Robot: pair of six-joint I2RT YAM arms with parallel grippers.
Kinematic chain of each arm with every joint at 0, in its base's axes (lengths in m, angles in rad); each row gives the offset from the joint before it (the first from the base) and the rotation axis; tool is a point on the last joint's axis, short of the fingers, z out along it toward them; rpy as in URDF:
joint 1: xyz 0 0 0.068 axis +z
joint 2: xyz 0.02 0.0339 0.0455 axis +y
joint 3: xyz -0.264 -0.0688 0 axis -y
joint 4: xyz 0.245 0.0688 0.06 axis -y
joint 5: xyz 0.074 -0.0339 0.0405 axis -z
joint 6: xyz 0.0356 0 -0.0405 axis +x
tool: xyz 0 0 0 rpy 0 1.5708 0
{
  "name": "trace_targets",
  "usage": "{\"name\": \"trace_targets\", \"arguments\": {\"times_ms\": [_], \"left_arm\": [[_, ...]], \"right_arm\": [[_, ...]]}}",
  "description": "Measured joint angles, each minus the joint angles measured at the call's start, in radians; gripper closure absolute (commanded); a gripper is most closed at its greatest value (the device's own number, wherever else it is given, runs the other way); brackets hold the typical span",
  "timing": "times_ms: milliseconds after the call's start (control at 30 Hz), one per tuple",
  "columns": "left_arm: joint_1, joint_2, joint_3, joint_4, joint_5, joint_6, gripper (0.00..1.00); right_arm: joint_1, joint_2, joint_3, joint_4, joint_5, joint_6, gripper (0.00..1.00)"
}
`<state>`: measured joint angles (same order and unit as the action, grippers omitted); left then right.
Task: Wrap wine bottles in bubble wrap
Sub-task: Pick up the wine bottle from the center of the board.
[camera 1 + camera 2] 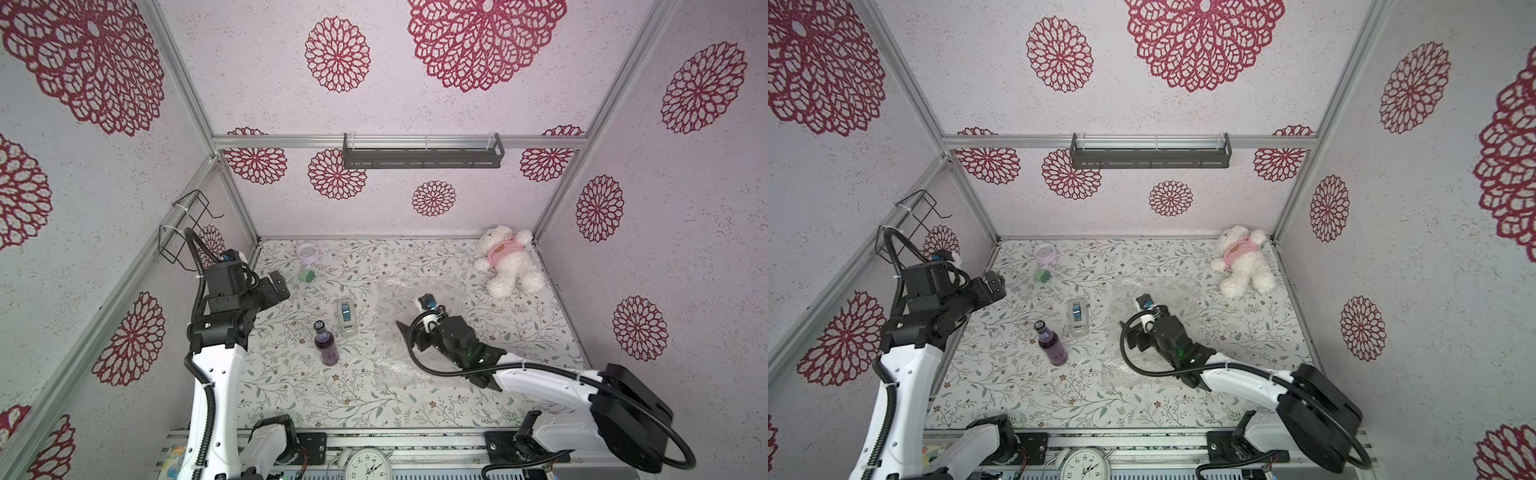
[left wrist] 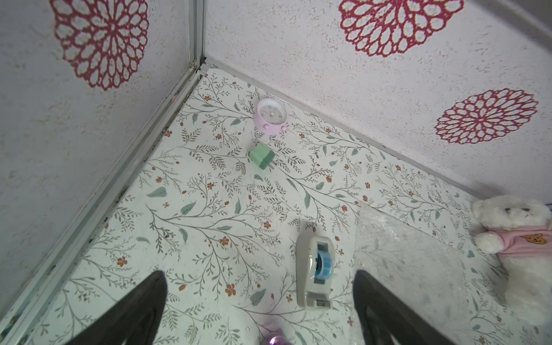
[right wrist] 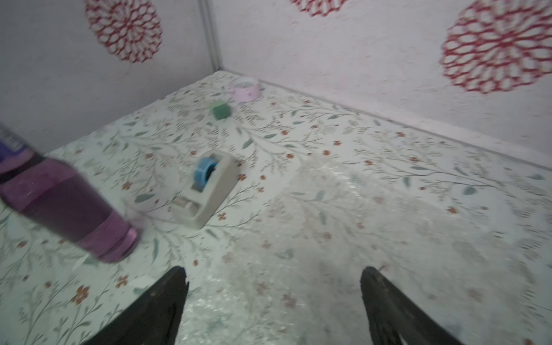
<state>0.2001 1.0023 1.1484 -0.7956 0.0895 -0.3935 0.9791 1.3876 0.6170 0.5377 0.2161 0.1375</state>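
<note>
I should next swing the fingers of my open right gripper past the dispenser's near end and onto the bottle's purple body (image 1: 327, 352) (image 3: 76, 210), because the wine bottle stands beyond the edge of the sheet.
The wine bottle (image 1: 325, 345) is small clear glass with purple liquid and a dark cap. It stands upright left of centre, also seen in the right wrist view (image 3: 68, 203). The bubble wrap (image 1: 395, 365) lies flat as a clear, shiny sheet to the bottle's right in both top views (image 1: 1133, 370). My right gripper (image 3: 273, 270) hovers low over the sheet's left part, open, with nothing between its fingers. My left gripper (image 2: 260, 274) is raised at the left wall (image 1: 278, 286), open and empty, with the bottle's cap (image 2: 276, 340) just below it in the left wrist view.
A white-grey tape dispenser (image 1: 345, 316) with a blue roll sits between bottle and sheet. A pink clock (image 1: 307, 253) and a green block (image 1: 307, 275) lie at the back left, and a white teddy bear (image 1: 509, 259) at the back right. Walls enclose three sides.
</note>
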Motion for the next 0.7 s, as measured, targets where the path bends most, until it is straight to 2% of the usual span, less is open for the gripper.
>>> {"name": "trace_targets", "arguments": {"times_ms": [167, 300, 467, 700], "left_arm": [[0.034, 0.012, -0.076, -0.003, 0.105, -0.069, 0.02], [0.049, 0.043, -0.121, -0.001, 0.167, -0.108, 0.03], [0.056, 0.045, -0.123, 0.017, 0.199, -0.117, 0.02], [0.068, 0.045, -0.136, 0.061, 0.219, -0.126, 0.01]], "right_arm": [[0.114, 0.293, 0.151, 0.124, -0.048, -0.007, 0.05], [0.151, 0.446, 0.244, 0.232, -0.091, -0.014, 0.05], [0.163, 0.571, 0.368, 0.267, -0.145, -0.023, 0.04], [0.164, 0.65, 0.462, 0.269, -0.206, -0.041, 0.01]]}}
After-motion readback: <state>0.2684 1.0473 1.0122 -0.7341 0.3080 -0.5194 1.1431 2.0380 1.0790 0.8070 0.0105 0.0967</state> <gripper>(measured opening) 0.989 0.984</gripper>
